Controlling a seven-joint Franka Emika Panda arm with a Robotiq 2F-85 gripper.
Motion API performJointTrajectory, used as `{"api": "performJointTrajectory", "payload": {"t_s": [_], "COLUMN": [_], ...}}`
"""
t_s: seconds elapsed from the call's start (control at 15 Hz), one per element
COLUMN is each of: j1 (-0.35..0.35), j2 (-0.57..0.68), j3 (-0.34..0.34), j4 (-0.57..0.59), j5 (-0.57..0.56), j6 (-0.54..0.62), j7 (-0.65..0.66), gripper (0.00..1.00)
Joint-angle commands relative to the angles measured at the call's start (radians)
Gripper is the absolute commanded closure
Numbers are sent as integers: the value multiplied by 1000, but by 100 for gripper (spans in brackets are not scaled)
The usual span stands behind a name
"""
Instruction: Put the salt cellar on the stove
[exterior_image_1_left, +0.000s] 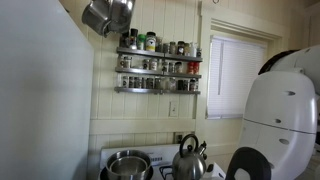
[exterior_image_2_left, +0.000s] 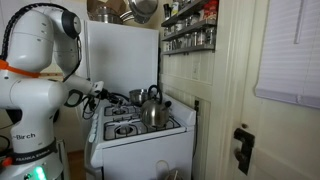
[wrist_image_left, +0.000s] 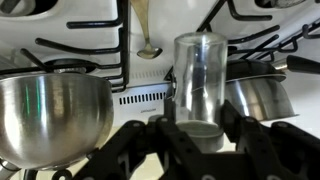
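I will next move my gripper down and release the salt cellar (wrist_image_left: 198, 85) on the white part of the stove beside the spoon, as that part lies open below my gripper between the grates.
The salt cellar (wrist_image_left: 198, 85) is a clear glass cylinder with a metal cap. It sits between my gripper's (wrist_image_left: 198, 135) two black fingers, which are closed against it near the cap. Beyond it in the wrist view lie the white stove top and its black grates (wrist_image_left: 120, 50). The white enamel stove (exterior_image_2_left: 150, 135) shows in both exterior views, and its back panel appears low in an exterior view (exterior_image_1_left: 108, 155). In an exterior view my gripper (exterior_image_2_left: 97, 90) hovers over the stove's rear left part; the cellar is too small to make out there.
A steel kettle (exterior_image_2_left: 152, 108) (exterior_image_1_left: 189, 158) (wrist_image_left: 50, 150) and a steel pot (exterior_image_1_left: 127, 165) (wrist_image_left: 50, 115) stand on the burners. A spoon (wrist_image_left: 146, 40) lies on the stove top. A spice rack (exterior_image_1_left: 158, 65) (exterior_image_2_left: 188, 25) hangs on the wall and pans hang above (exterior_image_1_left: 108, 15).
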Motion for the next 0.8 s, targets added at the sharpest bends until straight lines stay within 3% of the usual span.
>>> {"api": "performJointTrajectory", "payload": {"t_s": [0.0,0.27,0.33,0.67,0.73], "j1": [-70,-118,-17,27,17], "j2": [38,85,57,118,132], "j3": [56,79,-30,-91,-76], "j4": [24,29,33,50,50], "j5": [-4,-9,4,-28,-38], "j6": [56,122,64,89,88], "j7": [15,26,21,77,104], "gripper": [77,77,77,77,77]}}
